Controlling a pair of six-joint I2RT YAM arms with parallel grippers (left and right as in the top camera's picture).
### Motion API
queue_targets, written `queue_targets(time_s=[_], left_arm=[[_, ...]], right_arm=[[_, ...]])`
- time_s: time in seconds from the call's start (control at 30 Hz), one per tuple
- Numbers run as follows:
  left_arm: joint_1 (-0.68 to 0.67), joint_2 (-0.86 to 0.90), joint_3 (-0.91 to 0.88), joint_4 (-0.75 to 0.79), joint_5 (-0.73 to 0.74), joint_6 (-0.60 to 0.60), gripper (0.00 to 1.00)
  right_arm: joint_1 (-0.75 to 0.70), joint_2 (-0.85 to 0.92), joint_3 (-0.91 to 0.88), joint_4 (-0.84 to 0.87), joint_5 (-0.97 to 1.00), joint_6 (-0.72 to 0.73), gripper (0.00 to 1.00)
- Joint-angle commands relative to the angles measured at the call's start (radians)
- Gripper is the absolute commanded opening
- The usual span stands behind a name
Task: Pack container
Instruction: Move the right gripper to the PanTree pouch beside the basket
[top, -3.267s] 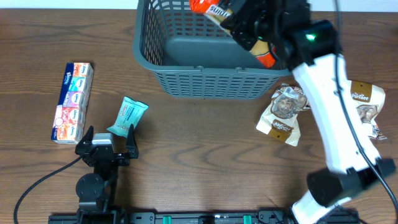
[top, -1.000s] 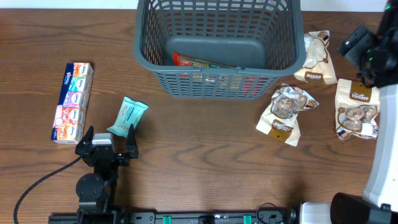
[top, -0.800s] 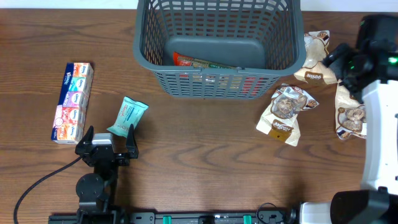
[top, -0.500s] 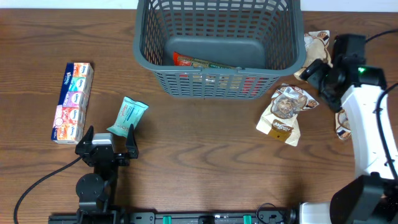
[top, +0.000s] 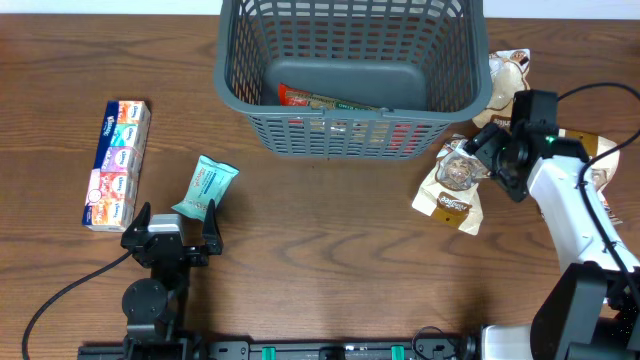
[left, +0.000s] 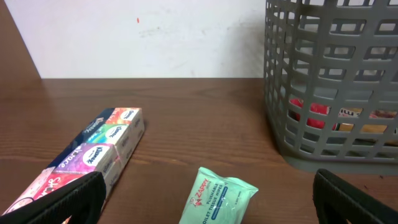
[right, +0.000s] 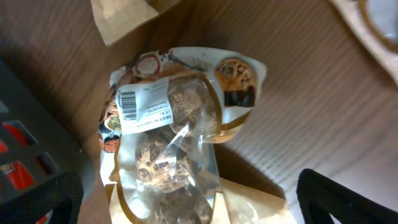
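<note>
The clear-windowed pouch lies nearer the basket-side finger, so I will next move my right gripper toward the basket, then lower it until its fingers straddle the pouch's window.
The container (top: 350, 135), a dark grey lattice basket, stands at the back centre, with a red and orange snack pack (top: 320, 101) lying on its floor. My right gripper (top: 487, 150) hovers open beside the basket's front right corner, over a clear-windowed cookie pouch (top: 455, 185). In the right wrist view that pouch (right: 174, 124) lies between the spread fingers of the right gripper (right: 193, 205), untouched, with the basket wall (right: 25, 124) at the left. My left gripper (top: 172, 225) rests open at the front left, with a mint tissue pack (top: 205, 187) just ahead of it.
A long multi-coloured tissue box (top: 117, 163) lies at the far left. Two more cookie pouches lie at the right, one (top: 508, 85) by the basket's right side and one (top: 590, 170) partly under my right arm. The left wrist view shows the tissue pack (left: 217, 202), box (left: 93, 155) and basket (left: 336, 93).
My right arm let the red pack go into the basket, swung out to the far right, then came left and down over the cookie pouch. The left arm has not moved.
</note>
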Motion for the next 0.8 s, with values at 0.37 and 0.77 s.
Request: queue_targets(time_s=[0.37,0.77], left_arm=[[0.002,-0.007,-0.032,-0.013,0.017,-0.005,0.99],[0.002,-0.007,-0.032,-0.013,0.018,-0.005,0.99]], right_arm=[[0.071,0.043,-0.032,0.087,-0.036,0.008,0.95],[0.084,0.097,-0.032,0.094,-0.026,0.011,0.97]])
